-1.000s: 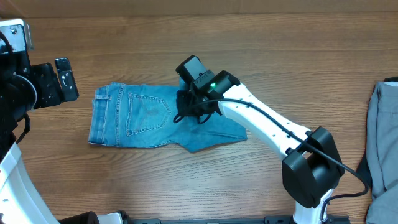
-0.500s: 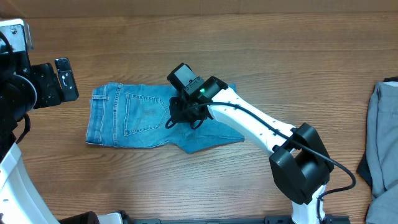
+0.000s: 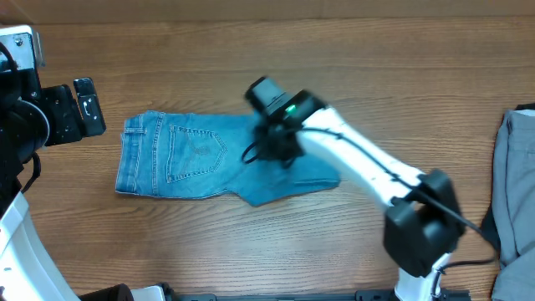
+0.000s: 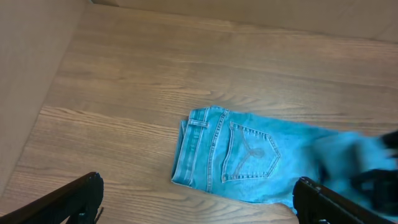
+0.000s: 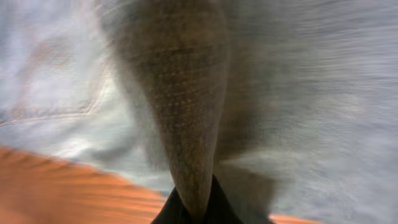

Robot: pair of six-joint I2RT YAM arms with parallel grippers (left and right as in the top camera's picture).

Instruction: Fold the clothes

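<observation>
Denim is raised in my fingers, so I will sweep my right gripper toward the grey garment next, drawing the fold out before opening.
The light blue jeans lie folded on the wooden table, waistband to the left and a stitched back pocket facing up. They also show in the left wrist view. My right gripper is over the right part of the jeans, blurred by motion. In the right wrist view its jaws are shut on a raised fold of denim. My left gripper is open and empty, held above the table to the left of the jeans.
A plain grey garment lies at the table's right edge. The left arm's body stands at the far left. Bare wood surrounds the jeans.
My right gripper moved left over the jeans, then back to the right, pulling the denim fold with it. The jeans' right part shifted. The left arm has not moved.
</observation>
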